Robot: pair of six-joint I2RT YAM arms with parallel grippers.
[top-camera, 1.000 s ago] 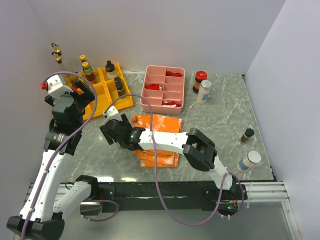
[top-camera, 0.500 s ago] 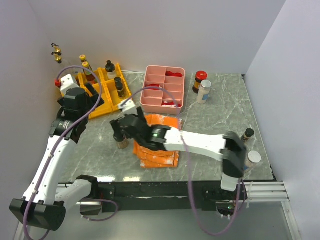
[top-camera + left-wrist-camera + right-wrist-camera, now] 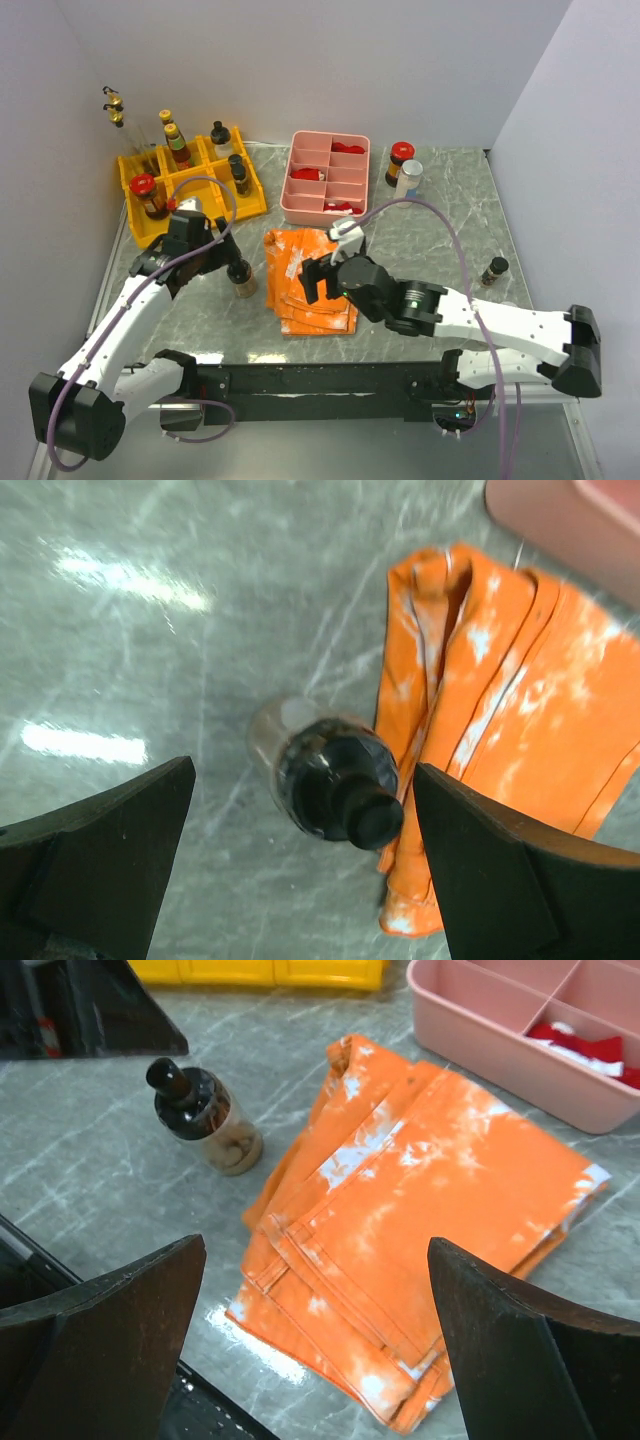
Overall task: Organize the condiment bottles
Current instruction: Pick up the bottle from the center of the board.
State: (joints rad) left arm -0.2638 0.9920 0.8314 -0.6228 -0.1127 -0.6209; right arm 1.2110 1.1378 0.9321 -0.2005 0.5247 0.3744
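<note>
My left gripper goes to the right in the top view next and lowers around the bottle's black cap, since the bottle stands below it on that side.
A small glass bottle (image 3: pixel 241 280) with a black cap stands upright on the marble table, just left of the orange cloth (image 3: pixel 312 280). My left gripper (image 3: pixel 228 262) hovers open above it. In the left wrist view the bottle (image 3: pixel 325 780) shows between the wide-apart fingers of the left gripper (image 3: pixel 302 768), untouched. My right gripper (image 3: pixel 318 278) is open over the cloth, with nothing held. In the right wrist view the right gripper (image 3: pixel 316 1243) faces the cloth (image 3: pixel 420 1210), and the bottle (image 3: pixel 205 1115) stands to the upper left. More bottles sit in the yellow rack (image 3: pixel 200 205).
A pink divided tray (image 3: pixel 296 205) with red pieces stands behind the cloth. Two jars (image 3: pixel 404 170) stand to its right. A small dark bottle (image 3: pixel 494 270) stands near the right edge, close to the right arm. Two tall bottles (image 3: pixel 114 108) stand at the back left.
The right gripper opened, let go of the black-capped bottle and drew back right over the cloth. The left arm swung from the yellow rack down to that bottle.
</note>
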